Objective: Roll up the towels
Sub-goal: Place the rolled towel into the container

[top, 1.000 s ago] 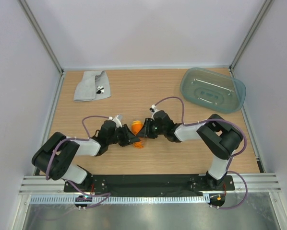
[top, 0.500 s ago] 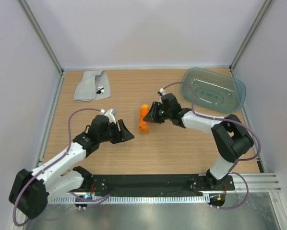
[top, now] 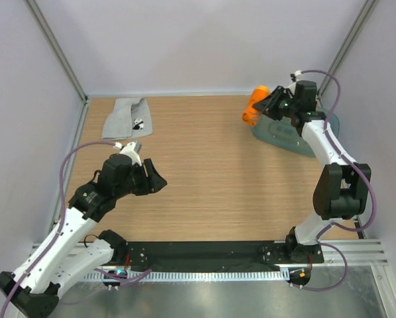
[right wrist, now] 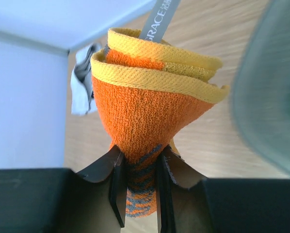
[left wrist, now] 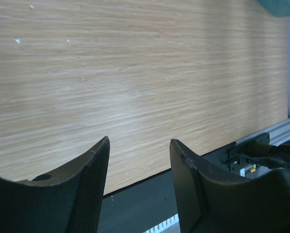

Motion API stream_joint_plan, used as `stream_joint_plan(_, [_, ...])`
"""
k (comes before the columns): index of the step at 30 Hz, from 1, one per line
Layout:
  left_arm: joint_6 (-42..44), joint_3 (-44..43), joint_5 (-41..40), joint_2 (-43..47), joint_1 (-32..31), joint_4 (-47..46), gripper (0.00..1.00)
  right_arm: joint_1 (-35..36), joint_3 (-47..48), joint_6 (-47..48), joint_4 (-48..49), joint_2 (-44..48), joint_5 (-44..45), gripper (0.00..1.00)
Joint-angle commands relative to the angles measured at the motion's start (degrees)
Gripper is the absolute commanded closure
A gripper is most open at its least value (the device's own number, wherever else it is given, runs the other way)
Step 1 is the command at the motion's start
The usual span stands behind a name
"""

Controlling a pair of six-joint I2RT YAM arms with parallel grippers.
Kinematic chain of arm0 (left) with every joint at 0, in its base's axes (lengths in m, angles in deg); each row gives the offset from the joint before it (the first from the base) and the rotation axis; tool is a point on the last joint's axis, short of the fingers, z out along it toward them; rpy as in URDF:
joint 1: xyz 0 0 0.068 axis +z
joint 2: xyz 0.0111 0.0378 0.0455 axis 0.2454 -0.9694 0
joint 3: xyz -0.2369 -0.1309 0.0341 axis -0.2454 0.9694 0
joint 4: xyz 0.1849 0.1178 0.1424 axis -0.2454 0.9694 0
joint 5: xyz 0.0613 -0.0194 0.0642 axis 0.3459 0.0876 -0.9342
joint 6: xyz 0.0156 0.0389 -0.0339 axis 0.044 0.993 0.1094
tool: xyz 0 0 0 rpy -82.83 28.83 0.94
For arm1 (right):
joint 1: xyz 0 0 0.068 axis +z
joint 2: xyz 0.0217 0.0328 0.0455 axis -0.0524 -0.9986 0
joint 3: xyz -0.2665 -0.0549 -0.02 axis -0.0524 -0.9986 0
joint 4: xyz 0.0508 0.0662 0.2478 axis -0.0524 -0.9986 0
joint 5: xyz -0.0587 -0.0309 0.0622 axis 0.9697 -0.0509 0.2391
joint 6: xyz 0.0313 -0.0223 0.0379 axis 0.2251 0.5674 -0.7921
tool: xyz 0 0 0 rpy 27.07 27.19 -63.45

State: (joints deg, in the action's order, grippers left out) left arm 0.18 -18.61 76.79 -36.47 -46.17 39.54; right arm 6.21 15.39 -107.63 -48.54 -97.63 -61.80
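Observation:
The rolled orange towel (top: pixel 254 105) still hangs at the tub's rim, so next my right gripper will move it to the right in the top view and lower it inside the blue-green tub.
My right gripper (top: pixel 267 105) is shut on the rolled orange towel (top: pixel 254 105) and holds it in the air at the left rim of the blue-green tub (top: pixel 314 136). In the right wrist view the orange towel (right wrist: pixel 150 111) is pinched between my fingers, with the right gripper (right wrist: pixel 138 160) shut on it and the tub wall (right wrist: pixel 271 82) at the right. The light grey towel (top: pixel 126 118) lies folded at the far left of the table; it also shows in the right wrist view (right wrist: pixel 81 90). My left gripper (top: pixel 156 179) is open and empty above the table; in its wrist view the left gripper (left wrist: pixel 139 145) has only bare wood between the fingers.
The wooden table (top: pixel 204 185) is framed by metal posts and white walls. A black base rail (top: pixel 204 253) runs along the near edge and also shows in the left wrist view (left wrist: pixel 150 204).
My right gripper has carried the orange towel from the table's middle up and back right to the tub's rim. My left arm has pulled back left and its gripper is empty.

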Motion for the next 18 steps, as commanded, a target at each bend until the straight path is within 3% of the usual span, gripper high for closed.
stream_joint_plan(1, [4.69,-5.02,-6.90,2.41,-0.20,8.92,0.46,-6.35,3.84,0.68,-0.93,-4.36,-8.51,0.92])
stream_joint_plan(6, [6.45,-4.15,-6.76,4.17,-0.20,6.91,0.44,-13.74,7.27,-1.07,2.23,-11.74,-12.30,0.94])
stream_joint_plan(13, [6.63,-3.09,-5.88,4.44,-0.20,5.40,0.45,-16.83,9.81,-9.59,20.59,-24.05,-22.05,0.94])
stream_joint_plan(18, [6.80,-3.00,-5.52,4.35,-0.20,5.32,0.45,-16.83,16.23,-7.24,18.16,-32.92,-23.98,0.94])
